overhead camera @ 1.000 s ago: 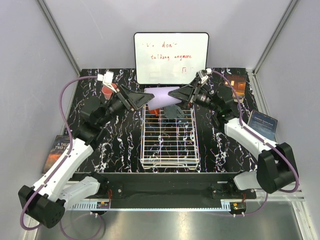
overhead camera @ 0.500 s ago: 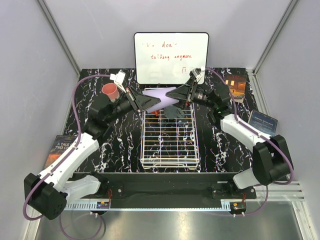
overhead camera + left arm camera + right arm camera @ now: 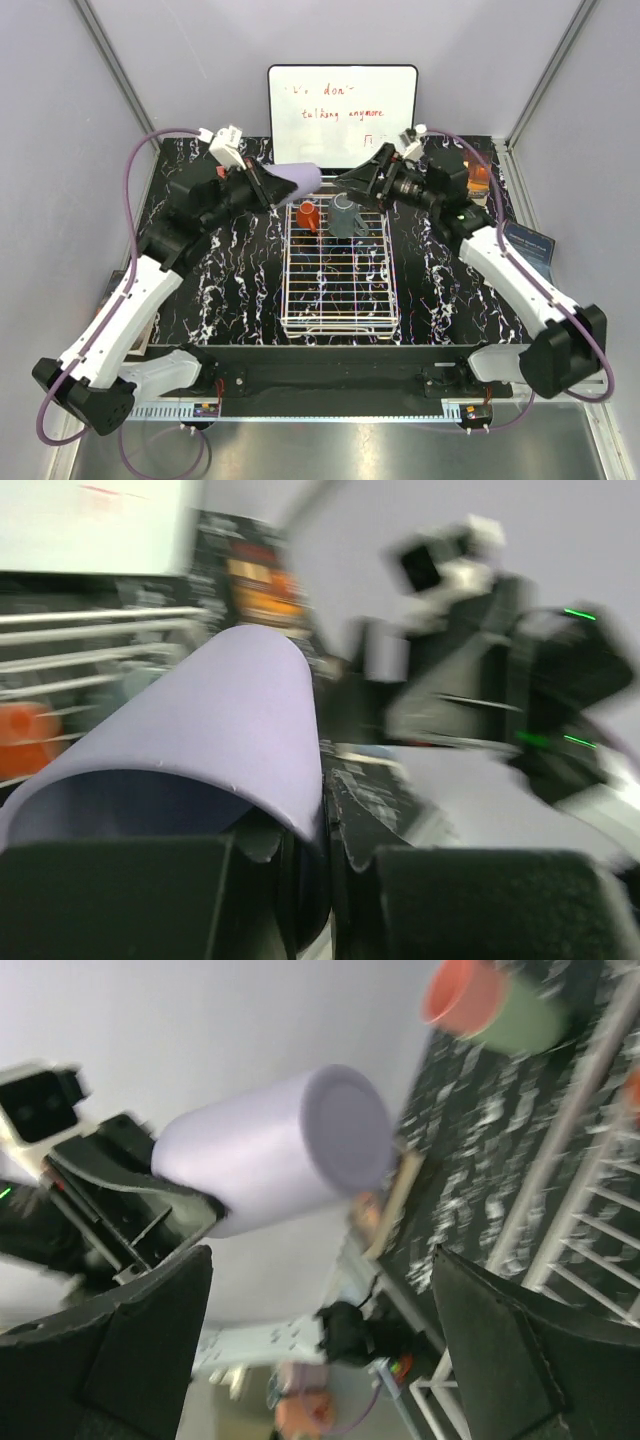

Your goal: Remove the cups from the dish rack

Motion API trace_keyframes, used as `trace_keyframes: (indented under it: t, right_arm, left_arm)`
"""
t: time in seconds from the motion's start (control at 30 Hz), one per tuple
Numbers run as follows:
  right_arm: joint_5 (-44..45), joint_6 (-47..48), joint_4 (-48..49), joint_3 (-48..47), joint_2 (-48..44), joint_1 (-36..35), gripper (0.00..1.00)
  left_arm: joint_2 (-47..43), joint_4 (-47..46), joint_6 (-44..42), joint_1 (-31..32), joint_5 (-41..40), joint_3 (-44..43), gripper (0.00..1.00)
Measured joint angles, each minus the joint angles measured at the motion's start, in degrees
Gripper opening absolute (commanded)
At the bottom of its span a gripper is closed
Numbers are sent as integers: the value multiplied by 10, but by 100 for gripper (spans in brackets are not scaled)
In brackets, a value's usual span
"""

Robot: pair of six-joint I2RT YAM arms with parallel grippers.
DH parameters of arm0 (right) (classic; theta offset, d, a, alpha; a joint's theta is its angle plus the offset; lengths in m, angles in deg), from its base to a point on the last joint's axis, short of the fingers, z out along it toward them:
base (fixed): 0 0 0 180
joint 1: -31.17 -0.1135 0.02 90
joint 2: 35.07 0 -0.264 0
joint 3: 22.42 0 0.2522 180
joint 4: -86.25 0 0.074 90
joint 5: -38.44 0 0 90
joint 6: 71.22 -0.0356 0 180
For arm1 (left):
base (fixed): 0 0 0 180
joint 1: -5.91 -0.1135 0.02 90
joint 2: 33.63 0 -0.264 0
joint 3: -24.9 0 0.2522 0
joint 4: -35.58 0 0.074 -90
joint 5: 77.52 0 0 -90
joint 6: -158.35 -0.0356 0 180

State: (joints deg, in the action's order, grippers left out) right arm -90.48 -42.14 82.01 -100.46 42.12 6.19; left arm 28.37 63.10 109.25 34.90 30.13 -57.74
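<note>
My left gripper will next swing away from the dish rack [image 3: 338,300], tilt down and lower toward the table.
The tall lavender cup [image 3: 300,180] hangs on its side above the table, just left of the dish rack's far end. My left gripper [image 3: 278,186] is shut on its rim, one finger inside and one outside [image 3: 335,820]. In the left wrist view the lavender cup [image 3: 230,720] fills the middle. My right gripper [image 3: 353,185] is open, apart from the cup, and the lavender cup's base [image 3: 345,1125] faces it beyond the open right gripper [image 3: 320,1340]. In the white wire dish rack [image 3: 338,300] stand the small orange-red cup [image 3: 308,215] and the dark grey mug [image 3: 350,222]. The pink cup [image 3: 462,995] and the pale green cup [image 3: 530,1020] lie together on the table.
A whiteboard [image 3: 342,115] with red writing stands at the back. Books lie at the left edge [image 3: 112,300], the right edge [image 3: 525,248] and the back right corner [image 3: 478,170]. Both arms reach over the rack's far end.
My left gripper shut on the lavender cup over the rack's far end. My right gripper opened, let go of the cup and drew back to the right.
</note>
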Motion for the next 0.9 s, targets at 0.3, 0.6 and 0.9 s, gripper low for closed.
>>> trace_keyframes:
  t: [0.3, 0.6, 0.9]
  right_arm:
    - [261, 155, -313, -78, -50, 5, 96]
    - [402, 206, -478, -112, -25, 6, 95]
    - [428, 223, -527, -117, -24, 6, 95]
  left_arm:
    - [25, 296, -112, -10, -306, -87, 0]
    - [142, 449, -146, -79, -417, -116, 0]
    - [231, 441, -167, -140, -396, -95, 0]
